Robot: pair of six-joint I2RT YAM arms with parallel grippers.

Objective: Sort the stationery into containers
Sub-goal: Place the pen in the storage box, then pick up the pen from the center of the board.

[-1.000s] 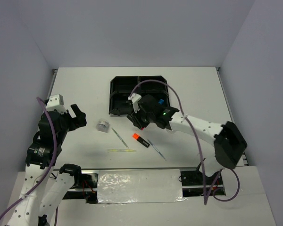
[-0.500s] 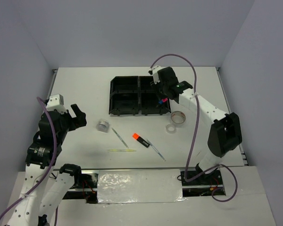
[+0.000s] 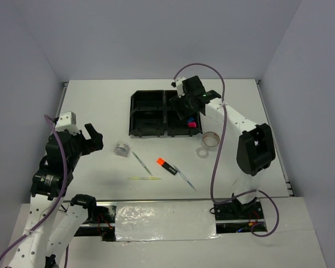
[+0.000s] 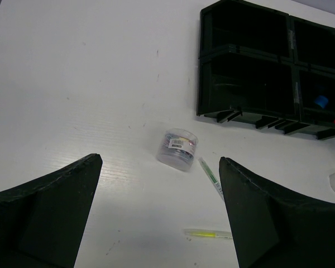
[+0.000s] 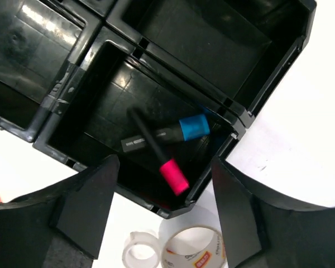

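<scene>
The orange-capped highlighter is still outside the tray (image 3: 145, 134). My right gripper next needs to move back and down onto the highlighter and close on its black body (image 3: 165, 165) beside the cap.
The black four-compartment tray (image 3: 145, 134) stands at the back of the table. My right gripper (image 3: 187, 107) hovers open over its near-right compartment, nothing between its fingers (image 5: 89, 195). Below it a pink-capped highlighter (image 5: 173, 174) lies across a blue-capped highlighter (image 5: 192, 127) in that compartment. An orange-capped highlighter (image 3: 166, 166), two thin grey pens (image 3: 139, 159) (image 3: 185, 177), a yellow-green stick (image 3: 145, 178) and a small clear plastic tub (image 3: 121, 148) lie on the table. Two tape rolls (image 3: 211, 138) (image 3: 202, 151) sit by the tray's near-right corner. My left gripper (image 3: 92, 137) stands open at the left.
In the left wrist view the clear plastic tub (image 4: 177, 149), one pen (image 4: 211, 176) and the stick (image 4: 207, 234) lie ahead of the open left gripper (image 4: 159, 162), with the tray (image 4: 243, 50) beyond. White walls enclose the table.
My right arm swung from the table's middle to the tray and its jaws opened. The pink-capped highlighter now lies in the near-right compartment. The left arm has not moved.
</scene>
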